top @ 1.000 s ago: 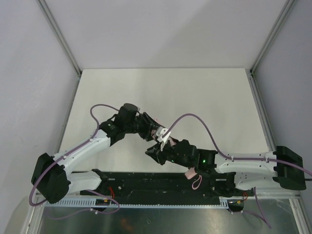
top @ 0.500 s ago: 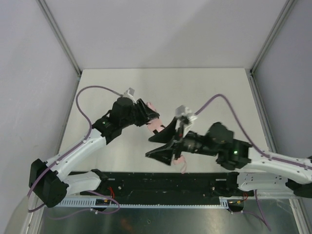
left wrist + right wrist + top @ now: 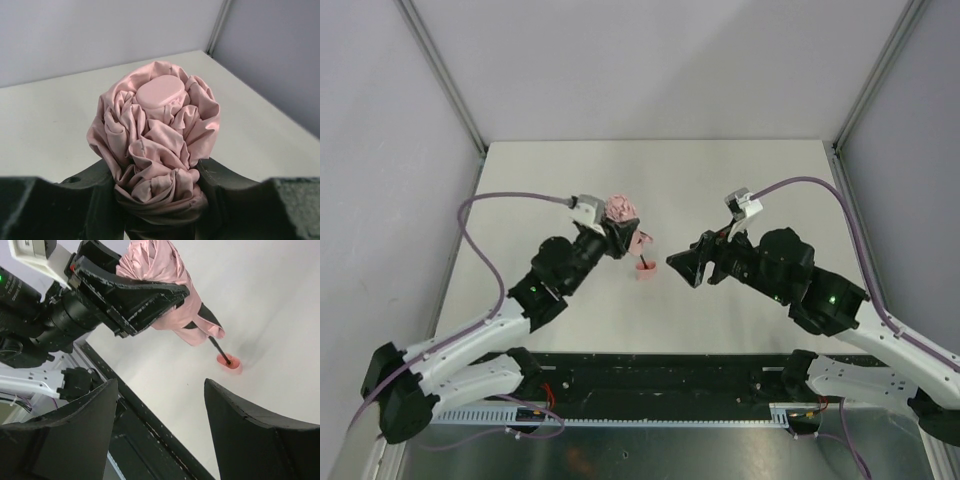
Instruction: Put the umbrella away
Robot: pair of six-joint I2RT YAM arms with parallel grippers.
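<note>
My left gripper swings down and to the left in the top view next, tipping the umbrella (image 3: 618, 208) flat to release it, since the clear tabletop lies there.
The umbrella (image 3: 618, 208) is a bunched pale pink bundle standing nearly upright, and my left gripper (image 3: 612, 238) is shut on its folded fabric. In the left wrist view the crumpled canopy (image 3: 155, 130) fills the gap between the black fingers (image 3: 230, 195), its flat pink cap on top. A thin black shaft (image 3: 218, 347) runs down to the small pink handle (image 3: 228, 361), which hangs above the table (image 3: 646, 272). My right gripper (image 3: 682, 262) hangs open to the right of the handle, apart from it, with nothing between its fingers (image 3: 75, 430).
The white table (image 3: 750, 190) is walled by grey panels with metal corner posts (image 3: 440, 70). A black rail (image 3: 650, 375) carrying the arm bases runs along the near edge. Purple cables (image 3: 510, 197) loop above both arms.
My right gripper has opened, let go of the umbrella and drawn back to the right. The left arm has carried the umbrella farther from the rail and lifted it with its handle hanging down.
</note>
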